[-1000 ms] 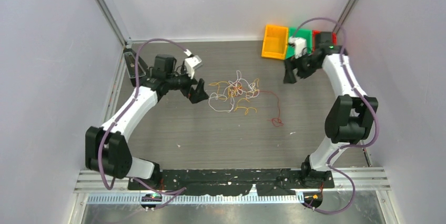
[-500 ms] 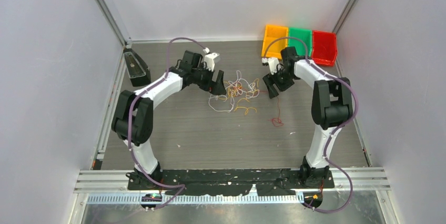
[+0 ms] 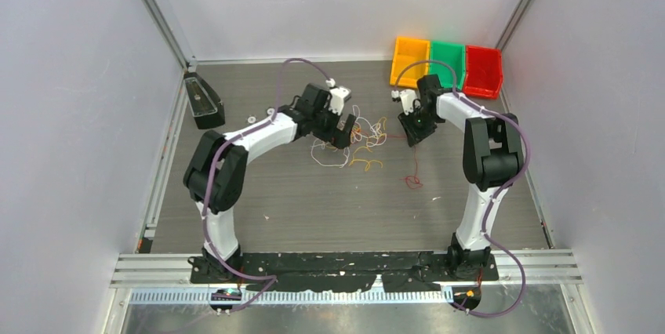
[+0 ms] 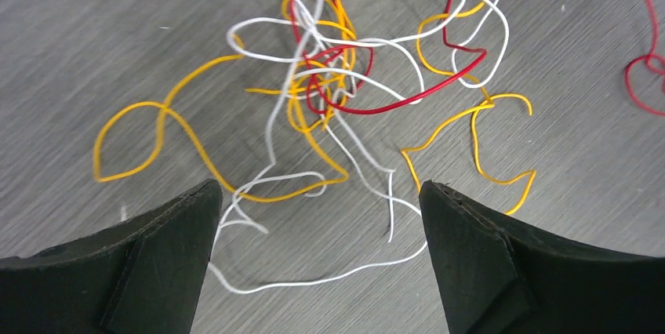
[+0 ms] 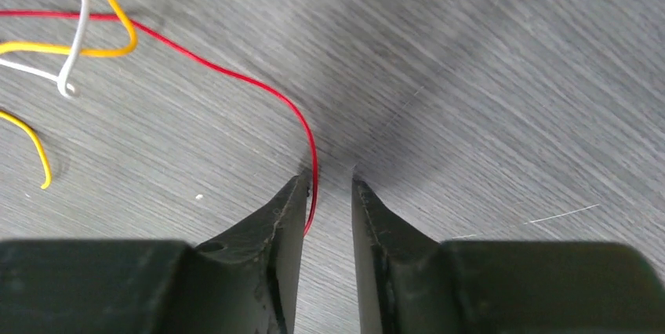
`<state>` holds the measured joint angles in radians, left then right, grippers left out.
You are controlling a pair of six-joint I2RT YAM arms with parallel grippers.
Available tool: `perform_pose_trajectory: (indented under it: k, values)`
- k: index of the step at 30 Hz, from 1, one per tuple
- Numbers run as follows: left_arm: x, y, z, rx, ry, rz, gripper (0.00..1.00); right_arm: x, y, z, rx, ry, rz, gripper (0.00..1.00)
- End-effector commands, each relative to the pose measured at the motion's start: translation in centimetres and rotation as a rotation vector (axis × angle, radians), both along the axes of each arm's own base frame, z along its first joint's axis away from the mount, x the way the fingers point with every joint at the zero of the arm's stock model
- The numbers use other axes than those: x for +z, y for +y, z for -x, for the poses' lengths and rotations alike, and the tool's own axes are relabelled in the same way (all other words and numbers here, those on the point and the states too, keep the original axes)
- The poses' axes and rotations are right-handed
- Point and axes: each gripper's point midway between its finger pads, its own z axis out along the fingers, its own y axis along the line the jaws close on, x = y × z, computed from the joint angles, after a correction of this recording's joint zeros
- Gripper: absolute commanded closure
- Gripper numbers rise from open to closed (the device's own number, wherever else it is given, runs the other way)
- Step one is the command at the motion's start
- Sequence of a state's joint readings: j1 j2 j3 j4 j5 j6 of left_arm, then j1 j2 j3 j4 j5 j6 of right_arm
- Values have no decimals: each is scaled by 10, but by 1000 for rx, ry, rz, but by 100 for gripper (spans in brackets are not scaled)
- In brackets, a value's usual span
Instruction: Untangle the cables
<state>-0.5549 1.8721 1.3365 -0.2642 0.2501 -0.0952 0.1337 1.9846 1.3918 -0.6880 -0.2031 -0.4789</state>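
Next, my left gripper comes down onto the yellow-orange cable's bend (image 4: 336,181) and closes on it, since that bend sits outside the knot (image 4: 329,75), between my open fingers.
The cables (image 3: 359,139) lie as a loose tangle of red, white and yellow-orange wires mid-table. My left gripper (image 3: 343,132) hangs over the tangle's left part and is open wide; in the left wrist view its jaws (image 4: 320,186) straddle a white cable loop (image 4: 314,279), with the knot (image 4: 329,75) just ahead. One red cable (image 3: 413,163) trails right from the tangle. My right gripper (image 5: 329,179) is down at the table with its jaws narrowed around that red cable (image 5: 235,75). The wire lies against the left finger (image 5: 274,224), and a gap still shows.
Orange (image 3: 409,61), green (image 3: 447,58) and red (image 3: 483,71) bins stand in a row at the back right. A black box (image 3: 202,101) sits by the left wall. The red cable ends in a small curl (image 3: 412,183) toward the front.
Both arms swung in toward the tangle. The left gripper moved from beside it to over it. The right gripper came away from the bins, dropped onto the red cable, and its jaws narrowed.
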Motion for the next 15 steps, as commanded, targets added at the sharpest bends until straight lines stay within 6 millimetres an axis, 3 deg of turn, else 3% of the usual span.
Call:
perform_pose_trajectory:
  k: [1,3,7,8,11,15]
  values:
    - [-15,1,-8,10,-27,-121,2,-13,-4,27,-18,68,47,72]
    - [-24,-5,-5,-2,-2,-124,3,-14,-10,29,-20,75,86,87]
    - [-33,-11,-13,8,-2,-137,16,-13,-24,35,-10,90,161,95]
    - [-31,-10,-16,20,-7,-151,24,-9,-29,34,-10,75,183,95]
    - [-32,6,-13,18,17,-202,66,-3,-49,36,13,43,282,95]
    - [-36,53,8,46,83,-238,93,6,-80,34,4,5,353,95]
